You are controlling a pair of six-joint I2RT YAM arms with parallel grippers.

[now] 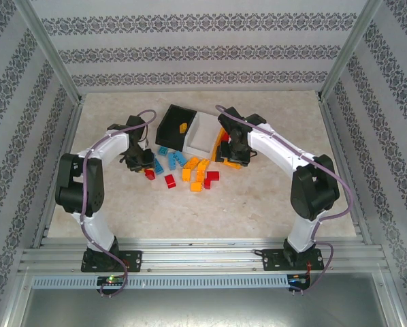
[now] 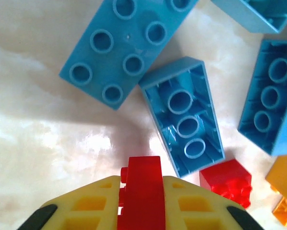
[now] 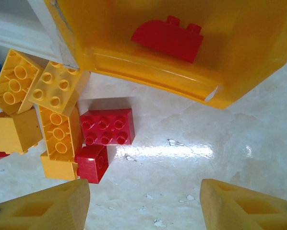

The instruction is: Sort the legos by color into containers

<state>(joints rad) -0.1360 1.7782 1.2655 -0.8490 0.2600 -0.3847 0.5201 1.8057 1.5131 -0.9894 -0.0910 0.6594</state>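
My left gripper is holding a red lego and needs to lift it next, carry it over the orange container and release it there, because a red lego is already in the orange container.
Between my left gripper's [image 2: 142, 203] yellow fingers [image 2: 86, 206] stands a red lego [image 2: 143, 184], and the jaws are shut on it, just above the table. Light blue legos [image 2: 118, 45] [image 2: 187, 115] lie ahead of it, and a small red one [image 2: 227, 181] to the right. My right gripper [image 3: 143, 206] hangs open over bare table in front of the orange container [image 3: 148, 72], which holds a red lego [image 3: 168, 39]. Red legos [image 3: 107, 126] and orange-yellow legos [image 3: 57, 88] lie to its left. The black container [image 1: 171, 124] and white container [image 1: 202, 134] stand in a row.
The loose legos [image 1: 190, 172] lie in a patch between the two arms, in front of the containers. A yellow brick [image 1: 182, 127] lies in the black container. Patterned walls and metal posts [image 1: 54, 61] close in the table on three sides.
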